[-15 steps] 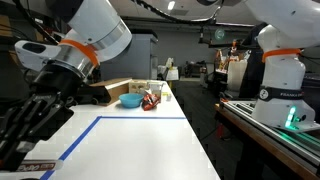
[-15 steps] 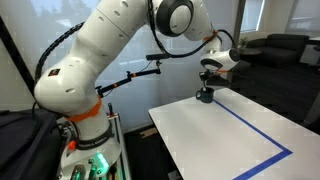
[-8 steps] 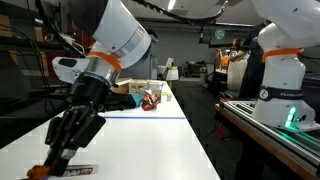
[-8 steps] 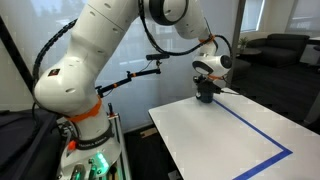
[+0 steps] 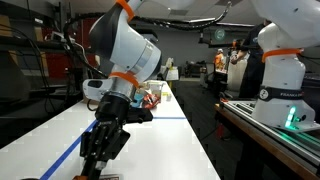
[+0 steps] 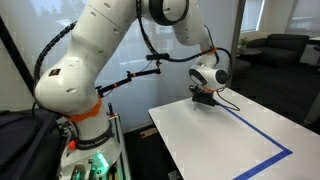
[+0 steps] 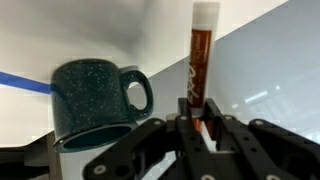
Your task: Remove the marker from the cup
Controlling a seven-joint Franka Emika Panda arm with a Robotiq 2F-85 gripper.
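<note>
The marker in the robot's gripper is already outside the mug. It needs to go down next, away from the mug's handle, over the white table (image 5: 133, 167).
In the wrist view my gripper (image 7: 196, 128) is shut on the lower end of a brown-red marker (image 7: 199, 60) with a white tip, which sticks out past the fingers. A dark speckled mug (image 7: 92, 95) with a handle sits just left of the marker, apart from it. The marker is outside the mug. In both exterior views the gripper (image 5: 97, 163) (image 6: 205, 97) hangs low over the white table (image 5: 160, 150), and I cannot make out the mug there.
A blue tape line (image 5: 168, 117) (image 6: 262, 132) marks a rectangle on the table. Small red objects (image 5: 152, 99) stand at the table's far end. A white robot base (image 5: 280, 72) stands beyond the table's side edge.
In an exterior view the arm has swung from the left edge toward the middle of the picture, and the gripper has turned and dropped closer to the table.
</note>
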